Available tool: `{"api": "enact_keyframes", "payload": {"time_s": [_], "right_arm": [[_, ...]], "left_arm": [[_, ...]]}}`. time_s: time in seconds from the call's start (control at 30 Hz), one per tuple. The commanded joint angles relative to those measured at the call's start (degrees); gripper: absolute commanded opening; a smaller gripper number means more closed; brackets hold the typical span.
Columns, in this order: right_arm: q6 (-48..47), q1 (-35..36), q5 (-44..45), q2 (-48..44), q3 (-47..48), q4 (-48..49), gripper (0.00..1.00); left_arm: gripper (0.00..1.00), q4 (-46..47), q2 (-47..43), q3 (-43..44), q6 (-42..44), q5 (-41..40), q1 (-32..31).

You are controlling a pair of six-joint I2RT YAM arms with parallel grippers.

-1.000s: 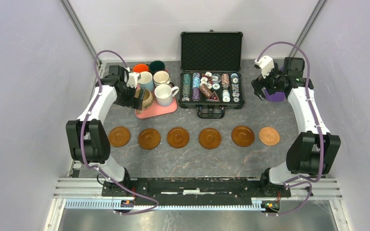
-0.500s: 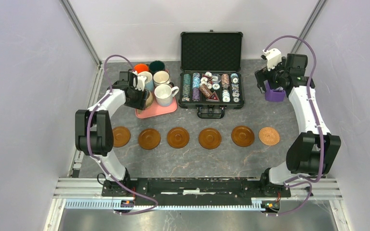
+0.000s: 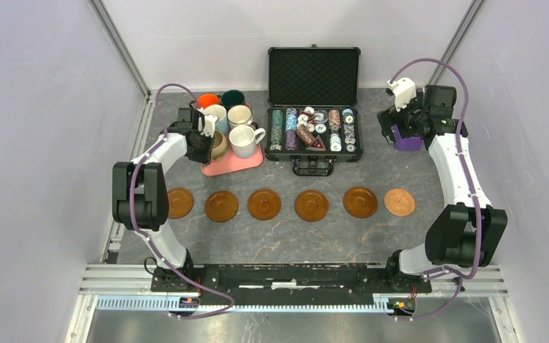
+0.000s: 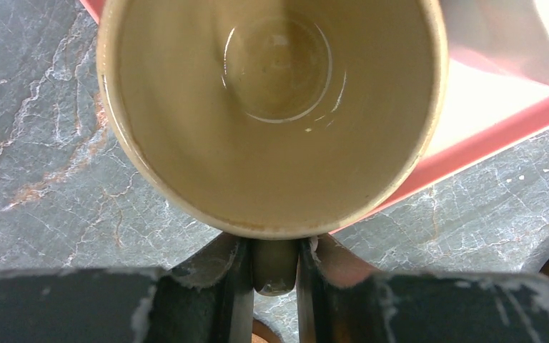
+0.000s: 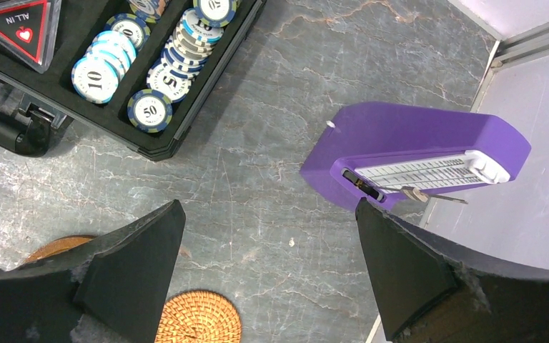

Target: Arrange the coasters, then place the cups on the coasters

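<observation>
My left gripper should next lift the tan cup back, to the left in the top view, put it on the empty brown end coaster and let it go.
Six coasters lie in a row across the table: five glossy brown ones, from the leftmost to the fifth, and a woven tan one at the right end. Six cups stand on a pink tray. My left gripper is shut on the handle of the tan cup, which sits at the tray's front left corner. The white cup stands right beside it. My right gripper hangs open and empty above bare table at the back right, with the woven coaster below it.
An open black case of poker chips lies right of the tray. A purple metronome sits by the right wall, close to my right gripper. Behind the tan cup stand the orange, green and light blue cups.
My left gripper was open and has shut on the tan cup's handle, as the left arm folded in beside the tray. The right arm shifted slightly back toward the purple metronome.
</observation>
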Motion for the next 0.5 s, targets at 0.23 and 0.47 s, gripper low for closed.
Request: {"api": "enact_keyframes", "payload": {"time_s": [0.23,0.47], "right_arm": [[-3.5,-0.2,-3.3,-3.3,-2.4,0.7,0.98],[-4.0,-0.2,-6.4,-3.4,-3.9,0.6,0.98]], "left_arm": [[0.02,1.0,-12.1,-2.1,-1.9,2.1,1.6],[0.02,-4.9,-21.8,-3.2,-0.4,8.0,10.0]]}}
